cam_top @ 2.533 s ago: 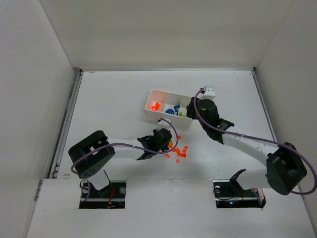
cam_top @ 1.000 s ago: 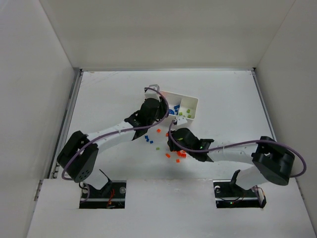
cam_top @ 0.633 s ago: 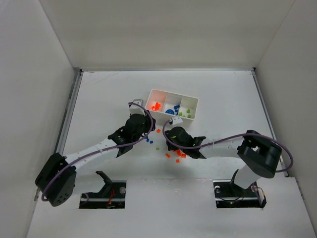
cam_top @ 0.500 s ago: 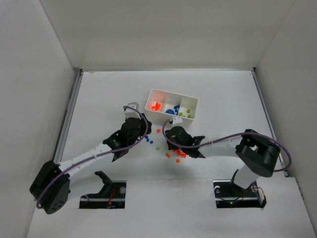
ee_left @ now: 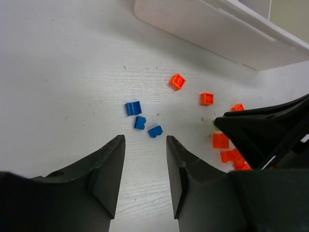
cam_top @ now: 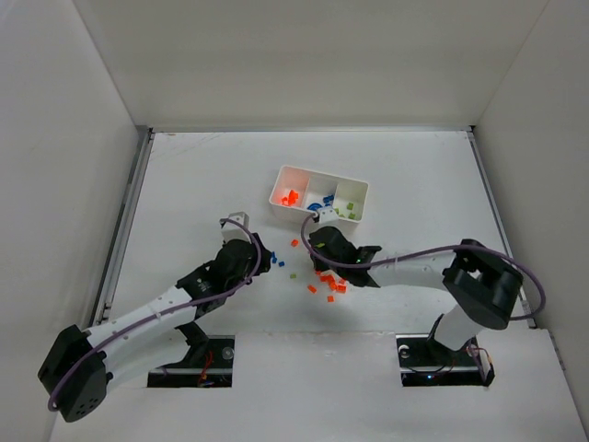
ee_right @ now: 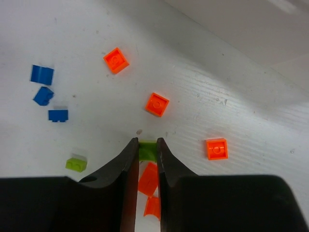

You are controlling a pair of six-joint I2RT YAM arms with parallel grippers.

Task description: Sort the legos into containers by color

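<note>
The yellow-green lego needs to go up and outward in my right gripper, over the near side of the tray to the tray's green section (cam_top: 350, 199). My right gripper should release it there above its matching pieces.
Pinched between the fingertips of my right gripper (ee_right: 147, 147) is a yellow-green lego (ee_right: 147, 150), just above a cluster of orange legos (ee_right: 148, 179); in the top view that gripper (cam_top: 319, 267) is right of centre. My left gripper (ee_left: 145, 145) is open and empty, low over the table, with three blue legos (ee_left: 140, 123) just ahead of its tips. The white tray (cam_top: 276, 189) of containers lies beyond, with orange pieces (cam_top: 290, 196) in its left compartment, blue (cam_top: 318, 204) in the middle and green (cam_top: 348, 210) at the right.
Loose orange legos (ee_right: 116, 60) lie scattered between the grippers and the tray's near wall (ee_left: 217, 29). Another yellow-green lego (ee_right: 76, 164) sits left of my right fingers. The two grippers are close together. White walls enclose the table (cam_top: 184, 184).
My right gripper has closed on the yellow-green lego. My left arm has drawn back from the tray toward the near left, near the blue legos.
</note>
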